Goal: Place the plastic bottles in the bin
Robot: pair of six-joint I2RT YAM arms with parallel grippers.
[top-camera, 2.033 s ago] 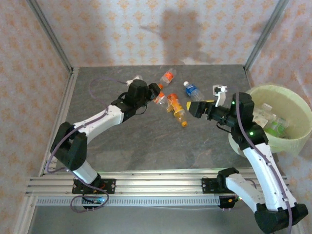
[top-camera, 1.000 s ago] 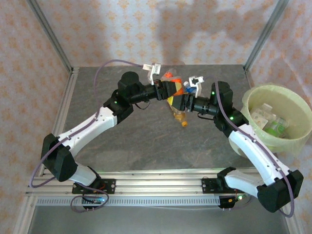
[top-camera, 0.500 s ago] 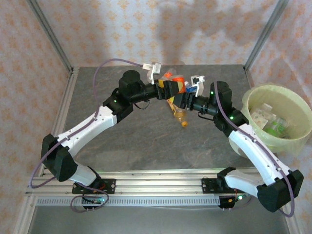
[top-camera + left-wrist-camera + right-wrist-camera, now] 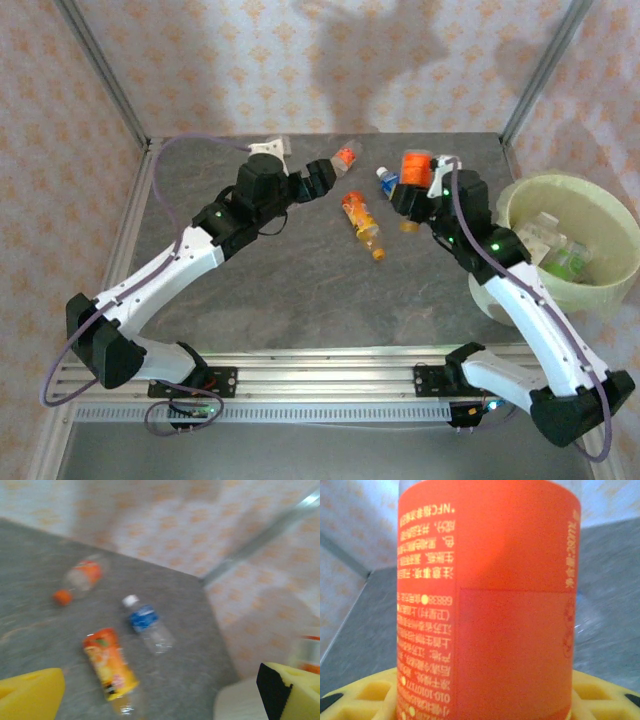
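The right gripper swings over the bin's opening [image 4: 575, 238] next and releases the plastic bottle, since the bin stands beside this gripper, away from my left gripper.
My right gripper [image 4: 408, 198] is shut on a plastic bottle with a red-orange label [image 4: 413, 166], held above the table left of the bin [image 4: 520, 195]. Up close, that label [image 4: 490, 605] stands between the yellow pads [image 4: 362, 695]. My left gripper [image 4: 325, 180] is open with nothing in it, near the back middle. Three bottles lie on the table: an orange-capped one [image 4: 346, 155], an orange-yellow labelled one [image 4: 362, 222] and a blue-labelled one [image 4: 384, 180]. The left wrist view shows the same three ahead of the left gripper [image 4: 160, 695]: orange [image 4: 85, 575], blue [image 4: 146, 625], orange-yellow [image 4: 110, 667].
The pale yellow-green bin at the right edge holds several bottles [image 4: 560, 255]. Patterned walls and metal corner posts [image 4: 540, 70] enclose the grey table [image 4: 300, 290]. The aluminium base rail [image 4: 320, 385] runs along the near edge.
The left gripper opened, let go of the orange-labelled bottle and drew back to the left. The right gripper, shut on that bottle, swung right toward the bin.
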